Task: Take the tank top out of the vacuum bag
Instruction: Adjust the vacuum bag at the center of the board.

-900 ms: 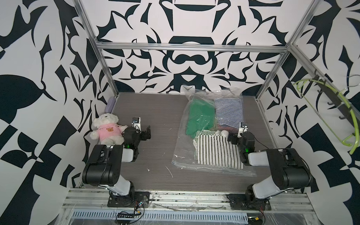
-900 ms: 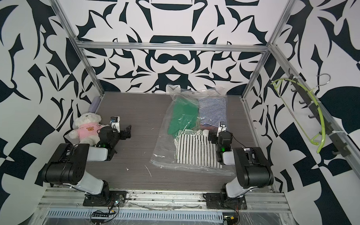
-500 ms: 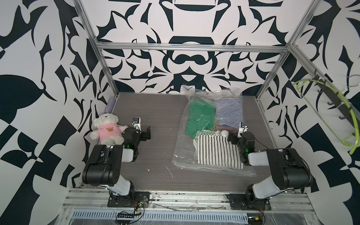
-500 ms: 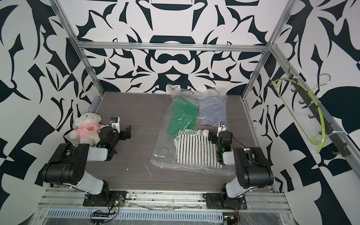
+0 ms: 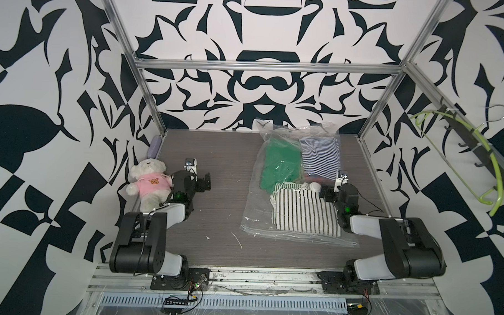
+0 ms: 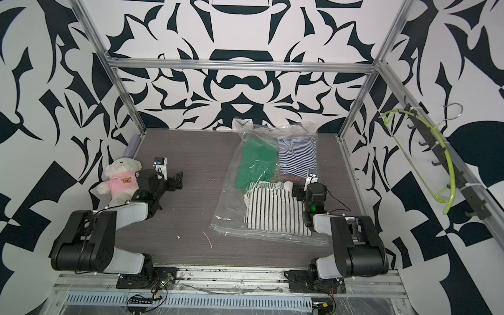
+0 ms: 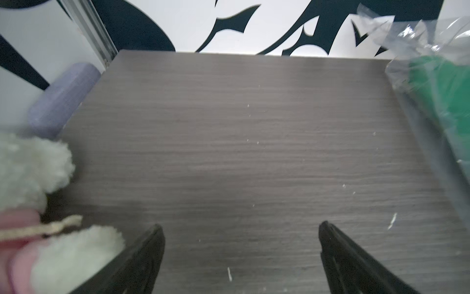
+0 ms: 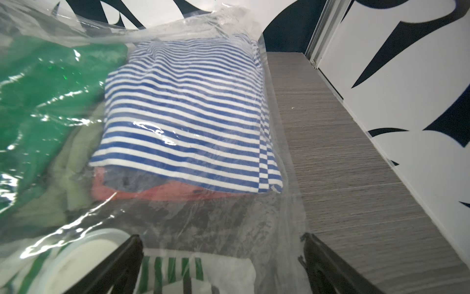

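Note:
I will next move my left gripper outward across the bare table and turn it onto the bag's edge (image 7: 420,121) beside the green garment, because a piece of empty clear plastic shows there.
The vacuum bag (image 5: 256,217) (image 6: 228,216) lies flat on the right half of the table, clear and crinkly. Its round white valve cap (image 5: 315,187) (image 8: 84,254) faces up. Through the plastic I see a green garment (image 5: 279,167), a folded blue-and-white striped one (image 5: 320,157) (image 8: 188,117) and a white one with dark green stripes (image 5: 303,214). I cannot tell which is the tank top. My right gripper (image 5: 327,193) (image 8: 221,239) rests open over the bag's right edge beside the cap. My left gripper (image 5: 205,185) (image 7: 239,229) stands open over bare table, well left of the bag.
A white teddy bear in a pink shirt (image 5: 149,183) lies against the left wall beside my left arm. A lilac case (image 5: 153,149) sits behind it. A green hanger (image 5: 492,172) hangs on the right wall rack. Patterned walls close three sides.

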